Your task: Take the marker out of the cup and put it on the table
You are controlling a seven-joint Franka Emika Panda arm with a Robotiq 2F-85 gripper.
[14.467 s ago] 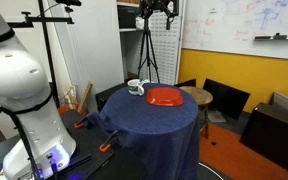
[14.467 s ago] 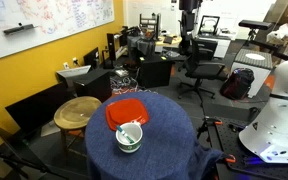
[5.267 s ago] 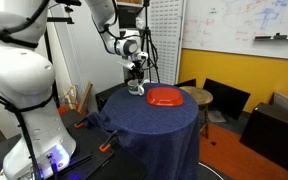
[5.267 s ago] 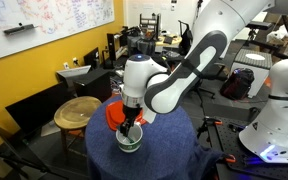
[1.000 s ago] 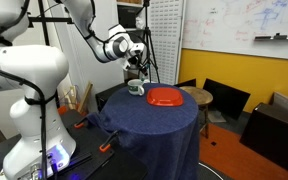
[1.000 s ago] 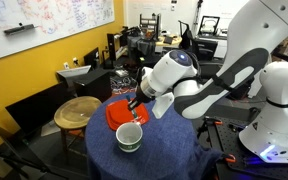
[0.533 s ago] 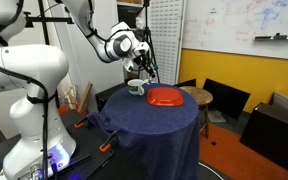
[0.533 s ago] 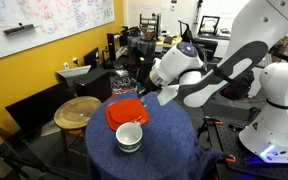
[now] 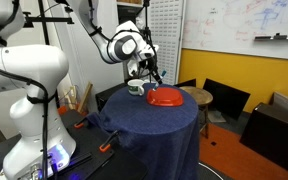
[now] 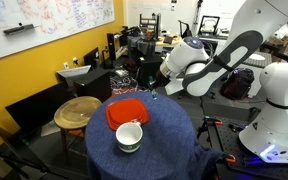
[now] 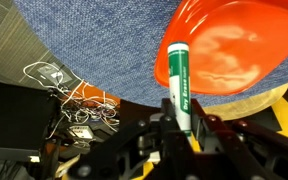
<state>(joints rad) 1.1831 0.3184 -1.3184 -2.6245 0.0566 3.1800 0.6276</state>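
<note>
The robot's gripper should next move outward, away from its base, and then down to the bare cloth beside the red plate and release the marker (image 11: 178,78) there, because that cloth is below the gripper and farther from the base.
My gripper (image 11: 181,128) is shut on the marker (image 11: 178,78), a white and green stick that juts out from between the jaws. In both exterior views the gripper (image 9: 150,68) (image 10: 161,90) hangs in the air above the table (image 9: 149,125) (image 10: 174,145), off to the side of the cup and near the red plate's edge. The white cup (image 9: 136,87) (image 10: 129,137) stands upright on the navy cloth with nothing sticking out of it. In the wrist view the marker's tip points over the plate's rim, with the blue table cloth (image 11: 94,45) beyond.
A flat red plate (image 9: 165,97) (image 10: 126,112) (image 11: 234,40) lies beside the cup. A round wooden stool (image 9: 196,95) (image 10: 78,111) stands close to the table. Chairs, desks and floor cables (image 11: 69,95) surround the table.
The gripper, now holding the marker, has moved away from above the cup, sideways across the plate's edge. The cup and plate have not moved.
</note>
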